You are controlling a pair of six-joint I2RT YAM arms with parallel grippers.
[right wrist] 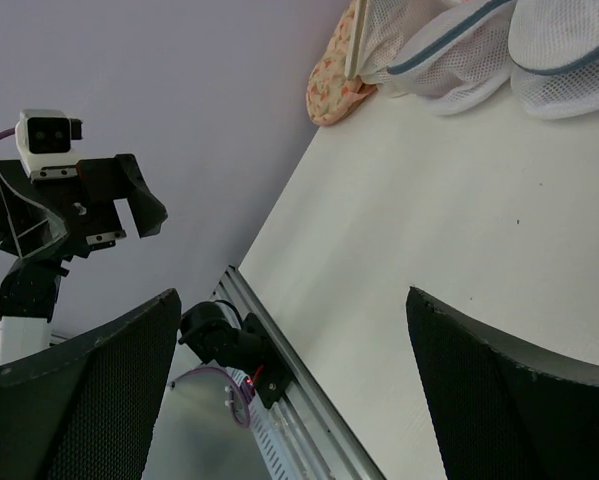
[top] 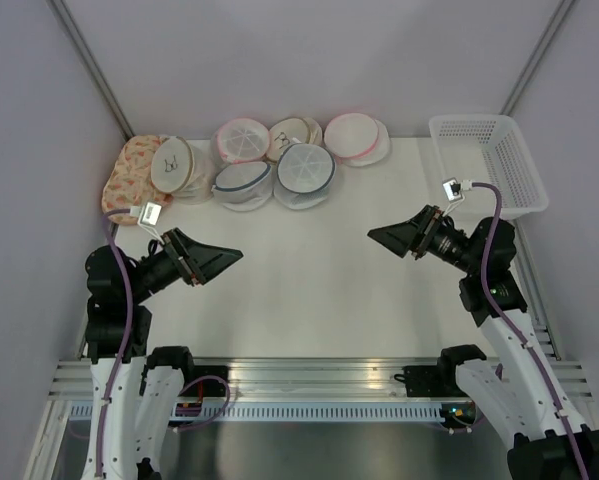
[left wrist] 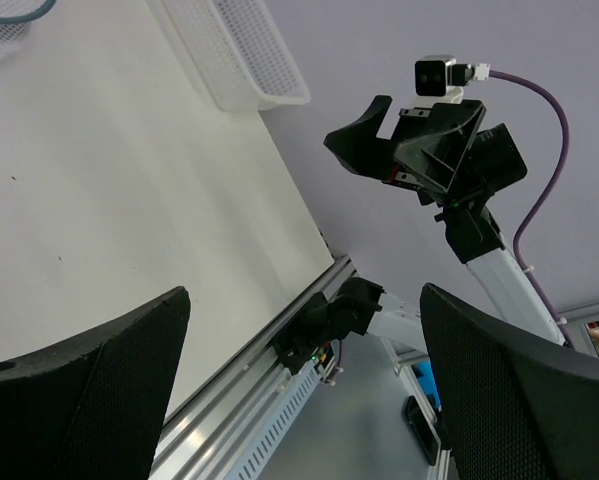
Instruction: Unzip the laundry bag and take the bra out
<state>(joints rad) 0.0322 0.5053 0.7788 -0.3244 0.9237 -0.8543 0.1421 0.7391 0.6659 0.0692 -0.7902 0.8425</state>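
My right gripper moves down, outward and to the left in the top view onto the nearer dome bag's zipper rim [top: 315, 191] [right wrist: 585, 61] next, since its near edge faces open tabletop.
Two white mesh dome bags with grey-blue zipper rims lie at the back of the table, one [top: 306, 172] to the right of the other [top: 243, 184]; either fits the laundry bag. Both show at the top of the right wrist view [right wrist: 569, 45] [right wrist: 444, 62]. No black bra shows in any view. My left gripper [top: 231, 258] [left wrist: 304, 400] is open and empty, hovering above the table's left side. My right gripper [top: 377, 236] [right wrist: 294, 390] is open and empty, hovering at the right. Both point toward the middle, well short of the bags.
Pink-rimmed mesh bags [top: 244, 138] [top: 354, 138] and beige-rimmed bags [top: 174, 165] [top: 294, 130] crowd the back row. A floral pouch [top: 127, 180] lies at the back left. A white plastic basket [top: 514, 165] stands at the back right. Grey walls enclose the table.
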